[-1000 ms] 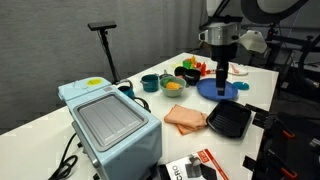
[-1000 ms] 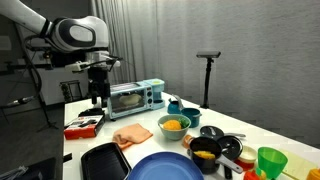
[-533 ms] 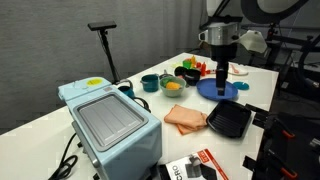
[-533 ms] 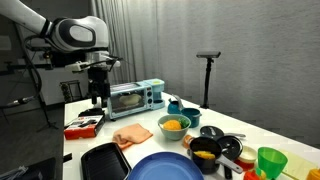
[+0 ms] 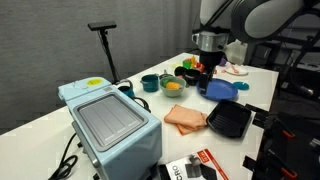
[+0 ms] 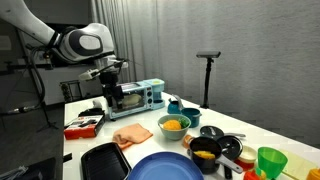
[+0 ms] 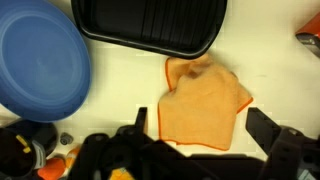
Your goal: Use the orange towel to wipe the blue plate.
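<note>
My gripper should next go down onto the middle of the orange towel and close there, because the crumpled towel is on the tabletop below my gripper's open fingers.
The orange towel lies crumpled flat on the white table between the toaster oven and a black tray; it also shows in the other exterior view and in the wrist view. The blue plate sits empty beside the tray and shows in the other views. My gripper hangs open and empty above the table. In the wrist view its fingers straddle the towel's near edge from above, without touching it.
A black tray lies next to the towel. A light-blue toaster oven stands at the table end. A bowl with orange contents, a teal mug, a green cup and a black stand are nearby.
My arm has swung away from above the blue plate toward the towel side. The towel and plate have not moved.
</note>
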Robot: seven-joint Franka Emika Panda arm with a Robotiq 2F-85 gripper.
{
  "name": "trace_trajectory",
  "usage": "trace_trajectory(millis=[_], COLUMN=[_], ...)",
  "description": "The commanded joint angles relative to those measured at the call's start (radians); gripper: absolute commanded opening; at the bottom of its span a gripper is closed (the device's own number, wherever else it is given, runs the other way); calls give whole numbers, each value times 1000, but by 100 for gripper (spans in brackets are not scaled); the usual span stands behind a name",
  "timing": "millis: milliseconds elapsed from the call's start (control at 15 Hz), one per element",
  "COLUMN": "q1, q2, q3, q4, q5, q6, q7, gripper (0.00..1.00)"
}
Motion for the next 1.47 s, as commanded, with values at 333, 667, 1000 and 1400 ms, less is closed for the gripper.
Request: trace_trajectory(millis=[333,667,1000,1400], q1=[8,23,56,82], q2=[259,383,464,524], q3=[-31,-14,-26,-30], q4=[131,214,254,274], q5=[11,76,56,43], q6=[117,77,37,41], q7=[28,-48,-50,-45], gripper=[100,100,100,74])
